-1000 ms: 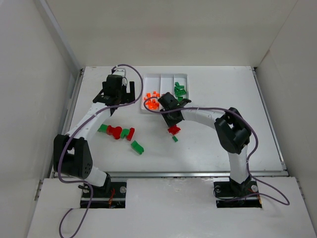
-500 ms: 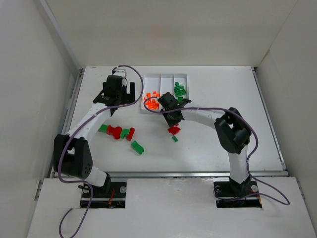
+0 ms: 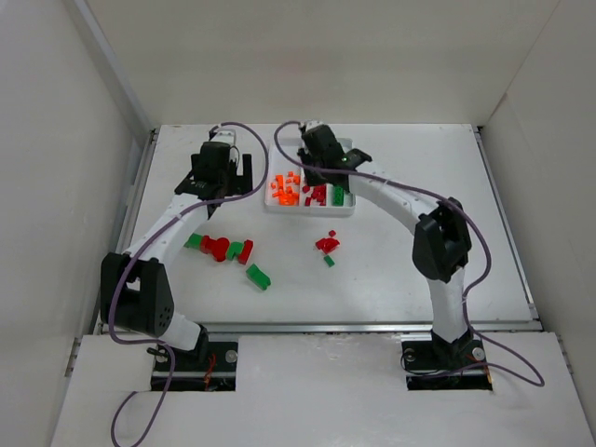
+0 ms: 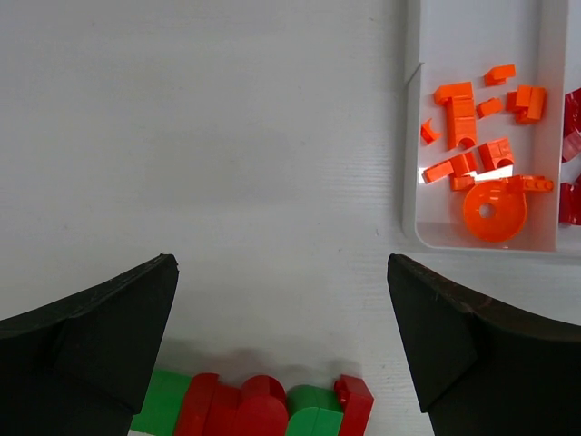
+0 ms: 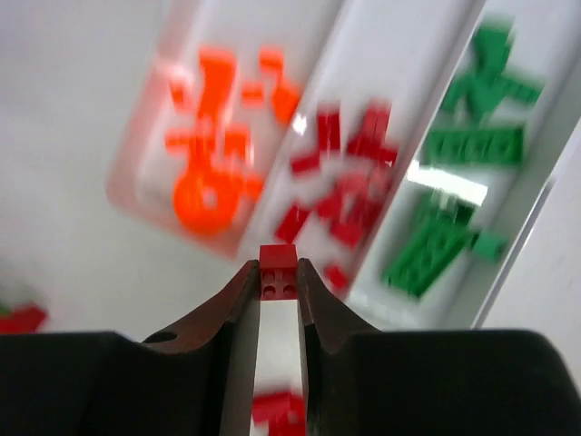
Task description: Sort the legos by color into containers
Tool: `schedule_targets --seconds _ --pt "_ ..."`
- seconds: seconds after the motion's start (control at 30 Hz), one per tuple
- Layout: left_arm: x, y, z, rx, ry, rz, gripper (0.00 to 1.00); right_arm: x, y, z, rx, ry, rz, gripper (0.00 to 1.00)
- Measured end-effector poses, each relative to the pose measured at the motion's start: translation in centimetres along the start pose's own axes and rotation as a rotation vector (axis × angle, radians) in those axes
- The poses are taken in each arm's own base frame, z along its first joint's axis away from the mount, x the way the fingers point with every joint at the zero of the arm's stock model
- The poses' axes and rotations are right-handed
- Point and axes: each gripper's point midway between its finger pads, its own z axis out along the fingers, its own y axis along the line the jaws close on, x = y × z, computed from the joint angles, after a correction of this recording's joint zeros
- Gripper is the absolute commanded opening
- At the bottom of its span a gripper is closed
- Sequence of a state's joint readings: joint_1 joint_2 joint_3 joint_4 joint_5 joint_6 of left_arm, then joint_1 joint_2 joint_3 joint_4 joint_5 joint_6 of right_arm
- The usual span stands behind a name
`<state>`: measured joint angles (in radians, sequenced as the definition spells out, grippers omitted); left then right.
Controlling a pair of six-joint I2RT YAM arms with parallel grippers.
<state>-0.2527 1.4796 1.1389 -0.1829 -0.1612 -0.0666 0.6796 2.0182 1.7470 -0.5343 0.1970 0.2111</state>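
Note:
I should move my right gripper outward from the near edge of the tray's red section, further over it, and release the small red brick (image 5: 278, 271) there next, as red legos already lie inside.
The white tray (image 3: 309, 210) stands at the back centre, its containers holding orange legos (image 3: 284, 189), red legos (image 3: 317, 194) and green legos (image 3: 339, 177). My right gripper (image 3: 317, 175) hovers over the tray, shut on a small red brick (image 5: 278, 271) above the near edge of the red compartment (image 5: 345, 182). My left gripper (image 4: 281, 263) is open and holds nothing. It hangs over bare table left of the tray (image 4: 410, 136), with a row of red and green legos (image 4: 263, 409) just below it.
Loose legos lie on the table: a red and green row (image 3: 220, 248), a green brick (image 3: 258, 277), and a red piece (image 3: 327, 243) with a small green one (image 3: 329, 262). White walls enclose the table on three sides.
My right gripper closed on a red brick by the loose red pieces, then carried it back and up over the tray. The left arm has stayed still.

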Motion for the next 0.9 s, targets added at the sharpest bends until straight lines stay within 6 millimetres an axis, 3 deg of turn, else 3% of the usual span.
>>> schedule_targets --seconds 0.1,0.2,0.33,0.37,0.4,0.5,0.73,0.9 --pt "-0.2 0.4 -0.1 -0.023 -0.009 -0.001 1.00 -6.1 -1.1 1.2 0.021 -0.119 0.055 0.00" --pt "-0.5 0.8 -0.2 -0.036 -0.017 0.001 1.00 -8.3 -2.4 3.6 0.034 -0.150 0.077 0.00" --pt "-0.7 1.5 -0.2 -0.051 -0.023 -0.008 1.00 -6.1 -4.5 7.1 0.066 -0.081 0.055 0.08" --pt "-0.7 1.7 -0.2 -0.055 -0.023 -0.010 1.00 -5.4 -4.8 7.7 0.072 -0.059 0.047 0.29" --pt "-0.7 2.0 -0.2 -0.061 -0.023 -0.015 1.00 -4.8 -4.9 8.1 0.075 -0.042 0.037 0.43" --pt "-0.7 2.6 -0.1 -0.069 -0.022 -0.024 1.00 -4.0 -4.7 8.9 0.066 -0.014 0.006 0.59" --pt "-0.8 3.0 -0.1 -0.073 -0.021 -0.032 1.00 -5.7 -4.3 7.7 0.034 -0.046 -0.033 0.61" --pt "-0.7 2.8 0.0 -0.067 -0.020 -0.032 1.00 -5.3 -4.2 4.2 0.005 -0.037 -0.037 0.61"
